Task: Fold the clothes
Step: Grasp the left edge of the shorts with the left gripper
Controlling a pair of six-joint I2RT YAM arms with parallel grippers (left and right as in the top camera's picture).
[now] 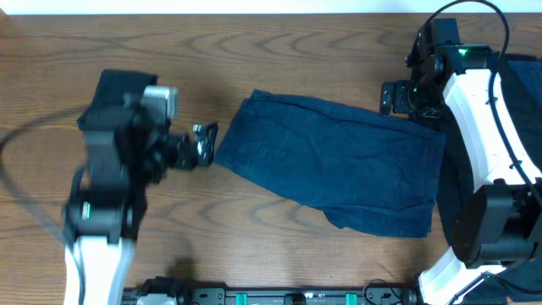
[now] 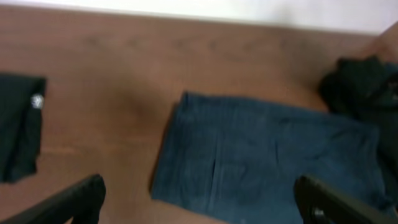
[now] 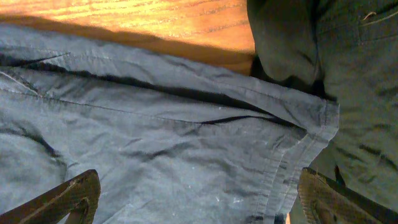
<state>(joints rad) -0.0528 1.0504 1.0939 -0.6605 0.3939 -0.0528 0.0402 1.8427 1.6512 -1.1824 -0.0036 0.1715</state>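
Note:
My left gripper moves to the right in the overhead view and lowers onto the navy garment's seamed end (image 1: 259, 140) (image 2: 211, 160) next, as its open fingers stand beside that garment.
A navy blue garment (image 1: 339, 165) lies spread flat in the middle of the table. It also shows in the left wrist view (image 2: 267, 155) and the right wrist view (image 3: 155, 137). My left gripper (image 1: 203, 144) is open and empty, just left of the garment's left edge (image 2: 199, 211). My right gripper (image 1: 398, 97) is open over the garment's far right corner, close above the hem (image 3: 202, 208). A black garment with a small white tag (image 2: 18, 124) lies at the left of the left wrist view. Black clothes (image 1: 521, 85) are piled at the right, partly hidden under my right arm.
The black pile touches the navy garment's right edge (image 3: 348, 93) and shows far right in the left wrist view (image 2: 360, 81). My right arm's white base (image 1: 483, 220) stands at the front right. The brown wooden table (image 1: 279, 51) ends at a white strip at the back.

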